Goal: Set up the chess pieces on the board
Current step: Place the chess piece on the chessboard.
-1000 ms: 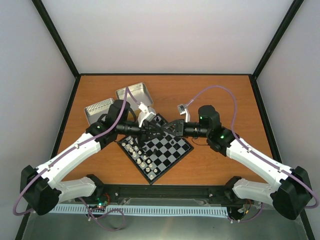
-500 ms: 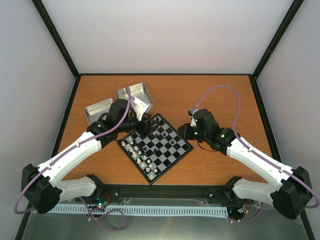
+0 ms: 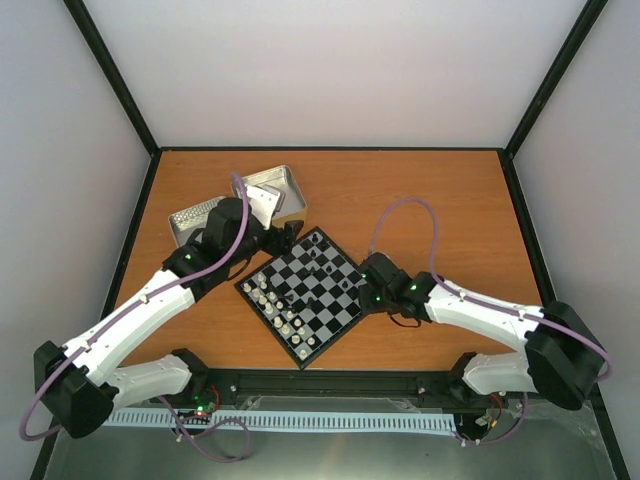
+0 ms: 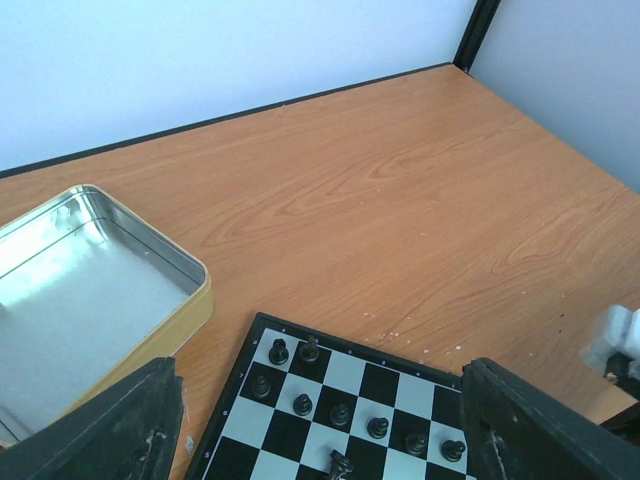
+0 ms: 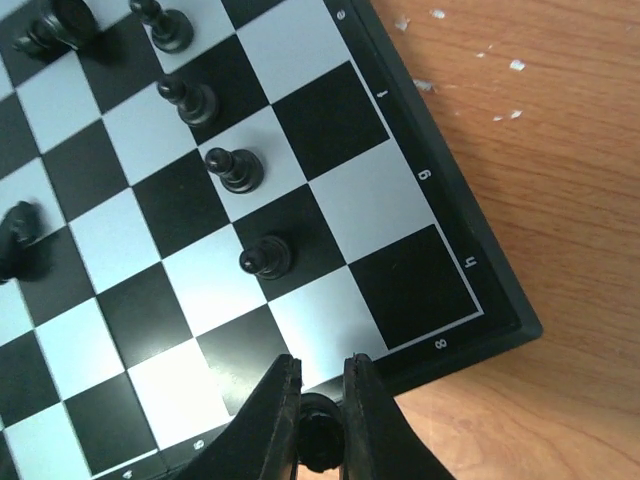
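Note:
I will lower my right gripper to its right in the wrist view and release the piece on the empty black corner square.
The board (image 3: 318, 300) lies turned like a diamond between my arms. Cream chess pieces (image 3: 272, 303) line its lower-left side, and black chess pieces (image 3: 325, 266) stand toward its upper right. My left gripper (image 3: 284, 239) hangs open over the far-left edge. In the left wrist view its fingers (image 4: 110, 430) spread wide over the board (image 4: 395, 384), a row of black pawns (image 4: 378, 427) and a tipped black piece (image 4: 341, 464), holding nothing. My right gripper (image 3: 362, 288) is at the right corner. In its wrist view the right gripper (image 5: 320, 378) is shut on a black chess piece (image 5: 319, 441) above the board's (image 5: 505, 325) edge, near the corner square.
Two silver tins stand behind the board on the left: an open one (image 3: 272, 188), seen empty in the left wrist view (image 4: 80, 290), and one with a dotted surface (image 3: 194, 215). Bare wooden tabletop (image 3: 420, 190) stretches to the right and back, ringed by black frame posts.
The two grippers were together over the board's far corner. My left gripper has opened and drawn back toward the tins. My right arm has swung down to the right corner, jaws still shut.

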Tool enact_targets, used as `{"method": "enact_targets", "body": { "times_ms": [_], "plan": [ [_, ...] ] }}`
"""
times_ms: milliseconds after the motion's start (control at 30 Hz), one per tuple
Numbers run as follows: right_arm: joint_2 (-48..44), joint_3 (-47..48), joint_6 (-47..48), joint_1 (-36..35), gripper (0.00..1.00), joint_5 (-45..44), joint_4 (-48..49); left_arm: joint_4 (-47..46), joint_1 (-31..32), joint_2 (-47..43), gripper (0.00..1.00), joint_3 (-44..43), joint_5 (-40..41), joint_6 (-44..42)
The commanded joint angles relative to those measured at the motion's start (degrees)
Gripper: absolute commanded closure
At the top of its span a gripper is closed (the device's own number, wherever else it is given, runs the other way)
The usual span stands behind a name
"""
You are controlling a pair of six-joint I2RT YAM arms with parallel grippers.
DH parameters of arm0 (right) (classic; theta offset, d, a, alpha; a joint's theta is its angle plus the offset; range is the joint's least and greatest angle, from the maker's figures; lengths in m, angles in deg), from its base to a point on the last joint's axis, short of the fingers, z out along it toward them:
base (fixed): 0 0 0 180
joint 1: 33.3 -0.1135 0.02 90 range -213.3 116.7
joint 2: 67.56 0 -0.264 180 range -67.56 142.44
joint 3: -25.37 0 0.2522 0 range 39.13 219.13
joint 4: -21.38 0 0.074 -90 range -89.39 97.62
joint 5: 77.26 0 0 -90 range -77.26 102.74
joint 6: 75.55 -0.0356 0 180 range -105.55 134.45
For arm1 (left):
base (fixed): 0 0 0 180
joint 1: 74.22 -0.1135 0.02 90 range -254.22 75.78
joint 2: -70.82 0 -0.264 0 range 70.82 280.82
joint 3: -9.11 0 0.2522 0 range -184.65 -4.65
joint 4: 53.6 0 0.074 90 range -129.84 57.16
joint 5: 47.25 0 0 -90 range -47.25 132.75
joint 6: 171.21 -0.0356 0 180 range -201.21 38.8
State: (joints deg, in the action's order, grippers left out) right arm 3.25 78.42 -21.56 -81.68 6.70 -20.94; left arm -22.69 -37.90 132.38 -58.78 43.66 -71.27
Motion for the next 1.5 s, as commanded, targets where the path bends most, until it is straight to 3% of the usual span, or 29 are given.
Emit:
{"method": "enact_targets", "body": {
  "times_ms": [0,333,900,1233,1467],
  "plan": [
    [3.7,0.4,-0.3,-0.5,0.97,-2.4,3.5,-1.7,-0.1,0.4,0.23,-0.2,1.3,0.7],
    [8.2,3.2,-2.2,-0.3,0.97,-12.8,1.8,-2.2,-0.1,1.0,0.23,0.2,0.8,0.4],
    [13.5,4.1,-2.3,0.1,0.91,-13.7,4.1,-2.2,-0.1,2.0,0.23,0.4,0.5,0.3],
    [11.0,4.6,-2.1,0.1,0.75,-11.6,2.7,-2.2,-0.1,2.3,0.23,0.4,0.4,0.4],
    [9.9,5.6,-2.4,0.4,0.73,-10.8,1.2,-2.1,-0.1,2.3,0.23,0.5,0.4,0.4]
  ]
}}
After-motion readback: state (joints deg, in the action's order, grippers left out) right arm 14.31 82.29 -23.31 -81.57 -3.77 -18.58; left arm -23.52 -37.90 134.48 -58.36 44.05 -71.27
